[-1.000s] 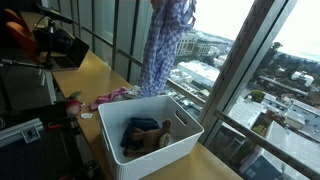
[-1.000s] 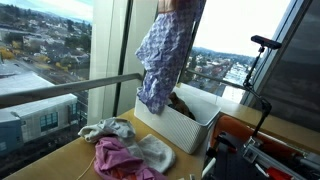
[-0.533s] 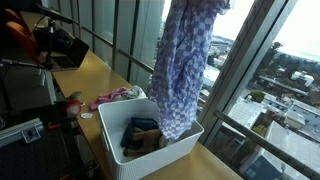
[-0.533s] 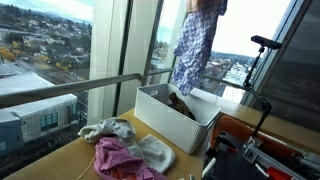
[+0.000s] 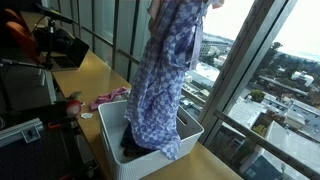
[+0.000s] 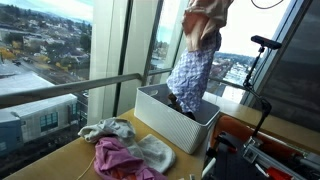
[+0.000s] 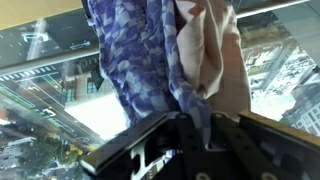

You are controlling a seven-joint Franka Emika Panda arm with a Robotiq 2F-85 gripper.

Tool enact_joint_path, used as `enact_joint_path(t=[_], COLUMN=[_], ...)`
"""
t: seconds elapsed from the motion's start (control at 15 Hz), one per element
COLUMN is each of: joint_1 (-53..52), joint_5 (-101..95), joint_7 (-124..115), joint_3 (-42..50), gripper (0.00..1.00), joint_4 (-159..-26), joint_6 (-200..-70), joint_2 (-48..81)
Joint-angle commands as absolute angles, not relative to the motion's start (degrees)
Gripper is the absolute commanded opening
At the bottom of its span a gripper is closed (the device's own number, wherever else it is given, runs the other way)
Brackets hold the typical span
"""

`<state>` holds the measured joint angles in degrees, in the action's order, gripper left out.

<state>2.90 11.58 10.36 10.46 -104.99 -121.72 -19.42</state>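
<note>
The garment comes down with my gripper toward the white basket below it next and is released, since the garment's lower end already reaches in.
A blue-and-white checked garment hangs from my gripper over the white basket; its lower end reaches into the basket. It also shows in an exterior view above the basket. My gripper is shut on the garment in the wrist view, with a beige lining beside it. The gripper itself is out of frame at the top in both exterior views. Dark clothes lie in the basket.
A pink cloth and a grey-white cloth lie on the wooden table beside the basket. The pink cloth also shows in an exterior view. Windows and a railing stand behind. Camera gear stands on the table's far end.
The hanging garment has come down over the basket, so its lower end now dips inside; a second ago it hung higher, beyond the basket.
</note>
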Motion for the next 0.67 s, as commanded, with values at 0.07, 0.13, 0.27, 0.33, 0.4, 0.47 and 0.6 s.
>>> enact_joint_path(t=[0.07, 0.13, 0.27, 0.33, 0.4, 0.47, 0.6], joint_1=[2.64, 2.33, 1.23, 0.58, -0.07, -0.73, -1.84], joint_5=[14.15, 14.48, 15.27, 15.52, 15.77, 16.03, 16.84], joint_7=[10.59, 10.33, 9.74, 9.5, 9.38, 9.29, 9.66], joint_3=[10.36, 9.92, 8.39, 7.55, 6.8, 6.25, 5.93], gripper=[0.03, 0.03, 0.03, 0.03, 0.03, 0.03, 0.03], joint_4=[-118.76, -121.46, -126.16, -127.85, -129.6, -130.64, -132.23], joint_6=[-126.45, -127.43, -129.33, -130.12, -131.5, -132.4, -134.27], joint_2=[-23.95, -24.3, -24.49, -24.25, -23.93, -23.32, -21.74])
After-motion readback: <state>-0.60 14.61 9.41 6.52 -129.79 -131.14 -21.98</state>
